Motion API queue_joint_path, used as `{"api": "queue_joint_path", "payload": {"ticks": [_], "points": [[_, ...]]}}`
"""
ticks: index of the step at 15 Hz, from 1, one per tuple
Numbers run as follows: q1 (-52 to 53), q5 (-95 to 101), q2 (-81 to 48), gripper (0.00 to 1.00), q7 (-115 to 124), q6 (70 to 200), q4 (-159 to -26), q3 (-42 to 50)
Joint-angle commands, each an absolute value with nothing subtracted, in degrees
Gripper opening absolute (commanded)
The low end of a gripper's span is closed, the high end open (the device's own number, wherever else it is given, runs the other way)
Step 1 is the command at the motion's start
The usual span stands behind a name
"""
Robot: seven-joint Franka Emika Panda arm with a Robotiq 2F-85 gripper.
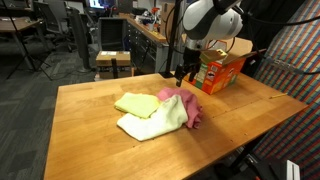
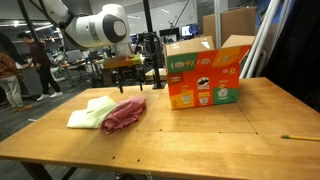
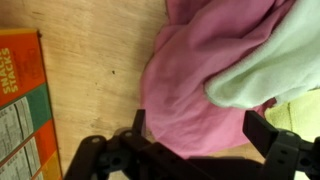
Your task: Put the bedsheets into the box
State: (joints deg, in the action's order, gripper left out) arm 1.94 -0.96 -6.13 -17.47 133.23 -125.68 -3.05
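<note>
The robot's gripper will next move down onto the pink folds (image 1: 190, 102) (image 3: 185, 93) beside the cream-white tip below it, since its open fingers are still higher than the pink bedsheet.
The pink bedsheet (image 1: 187, 105) lies crumpled on the wooden table beside the cream-white bedsheet (image 1: 150, 123) and the pale yellow-green one (image 1: 134, 103). They also show in an exterior view: pink (image 2: 124, 113), cream-white (image 2: 84, 118), yellow-green (image 2: 99, 104). The orange box (image 1: 220, 71) stands at the table's far side with its brown flaps up; it also shows in an exterior view (image 2: 203, 79). My gripper (image 1: 183, 73) hangs open above the pink bedsheet, between it and the box. In the wrist view the open fingers (image 3: 205, 128) straddle the pink bedsheet (image 3: 195, 70) from above, empty.
The wooden table (image 1: 90, 130) stretches wide and bare between the bedsheets and the near edge. A pencil (image 2: 297, 137) lies near one table edge. Office chairs, desks and a small stool (image 1: 113, 62) stand beyond the table.
</note>
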Motion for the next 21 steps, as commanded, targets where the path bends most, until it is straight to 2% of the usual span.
{"api": "queue_joint_path", "payload": {"ticks": [1,15,16,17,18,21], "points": [[1.2,-0.27,-6.18,1.0,-20.4,129.8,-125.38,-2.87],[0.9,-1.35,-8.09,1.0,-26.0,123.37,-127.7,-3.67],[0.86,-1.55,-8.11,0.75,-26.39,123.2,-127.81,-3.72],[0.91,-1.32,-8.02,0.74,-26.21,123.45,-127.97,-3.7],[0.93,-1.17,-7.9,0.68,-26.29,123.58,-128.03,-3.68],[1.0,-0.44,-7.48,0.41,-26.04,124.09,-128.05,-3.58]]}}
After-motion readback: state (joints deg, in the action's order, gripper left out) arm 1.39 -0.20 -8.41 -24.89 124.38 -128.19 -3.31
